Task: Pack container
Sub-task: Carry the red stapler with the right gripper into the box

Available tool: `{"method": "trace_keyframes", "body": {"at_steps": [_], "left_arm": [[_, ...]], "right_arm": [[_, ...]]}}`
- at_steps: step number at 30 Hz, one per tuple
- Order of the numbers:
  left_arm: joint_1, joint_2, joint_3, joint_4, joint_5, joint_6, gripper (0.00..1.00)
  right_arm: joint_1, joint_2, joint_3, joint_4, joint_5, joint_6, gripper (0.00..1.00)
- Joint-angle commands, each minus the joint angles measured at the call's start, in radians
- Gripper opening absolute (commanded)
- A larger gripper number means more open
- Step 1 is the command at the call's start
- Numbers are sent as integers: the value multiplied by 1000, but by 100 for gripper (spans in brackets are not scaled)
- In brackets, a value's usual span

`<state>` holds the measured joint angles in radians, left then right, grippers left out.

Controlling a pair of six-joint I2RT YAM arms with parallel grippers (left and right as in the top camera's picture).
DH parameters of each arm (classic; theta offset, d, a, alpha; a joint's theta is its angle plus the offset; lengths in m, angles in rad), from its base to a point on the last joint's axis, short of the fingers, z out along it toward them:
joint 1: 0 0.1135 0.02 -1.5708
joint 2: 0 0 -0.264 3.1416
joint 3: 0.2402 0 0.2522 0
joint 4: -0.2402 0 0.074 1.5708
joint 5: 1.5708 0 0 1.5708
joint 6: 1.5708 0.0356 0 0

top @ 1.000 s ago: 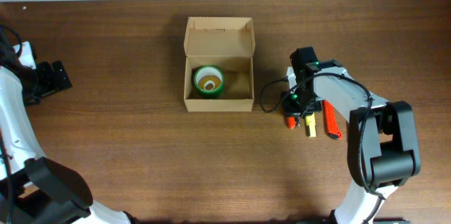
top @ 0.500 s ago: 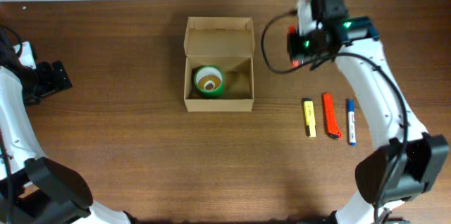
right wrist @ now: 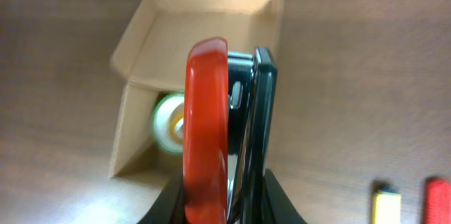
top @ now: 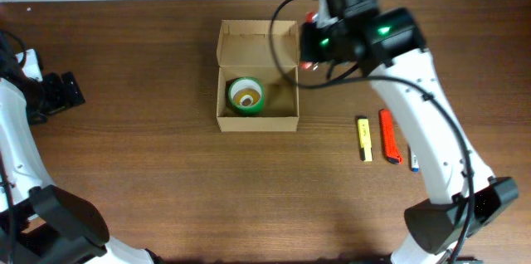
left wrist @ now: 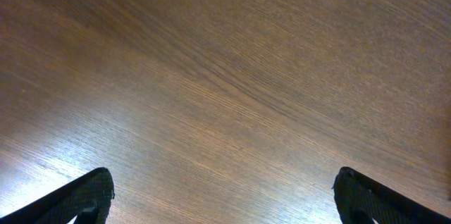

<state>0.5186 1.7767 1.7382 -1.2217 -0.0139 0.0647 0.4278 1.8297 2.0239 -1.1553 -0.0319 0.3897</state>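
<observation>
My right gripper swings down beside the tape roll (top: 245,95) next to release the tool. A free part of the box's bottom lies below it, to its left in the overhead view.
The container, a tan cardboard box (top: 257,122), stands open at mid-table with its flap lid folded back. A green tape roll (top: 245,95) lies inside at the left. My right gripper (top: 309,44) hovers by the box's right rear corner, shut on a flat red-and-black tool (right wrist: 206,125) seen edge-on. In the right wrist view the box (right wrist: 130,136) and the tape roll (right wrist: 168,120) lie below, behind the tool. My left gripper (left wrist: 222,199) is open and empty over bare wood at the table's far left (top: 65,91).
A yellow marker (top: 364,139) and a red box cutter (top: 389,136) lie side by side right of the box, with a blue pen (top: 414,162) partly hidden under my right arm. The yellow marker (right wrist: 384,199) also shows in the right wrist view.
My right arm has lifted from beside the yellow marker and swung up and left to the box's right rear corner, carrying the red-and-black tool. The left arm has not moved.
</observation>
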Motion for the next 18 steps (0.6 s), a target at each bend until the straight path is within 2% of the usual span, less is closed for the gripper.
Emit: {"method": "trace_keyframes", "body": {"at_steps": [1,7,18], "left_arm": [[4,9,-3,2,8,19,100],[4,9,-3,2,8,20,100],[4,9,-3,2,7,19,100]], "right_arm": [[95,-4,17,-18,73,110,9],[148,58,17,-42,75,117,9],[148,222,17,-57,97,113,9]]}}
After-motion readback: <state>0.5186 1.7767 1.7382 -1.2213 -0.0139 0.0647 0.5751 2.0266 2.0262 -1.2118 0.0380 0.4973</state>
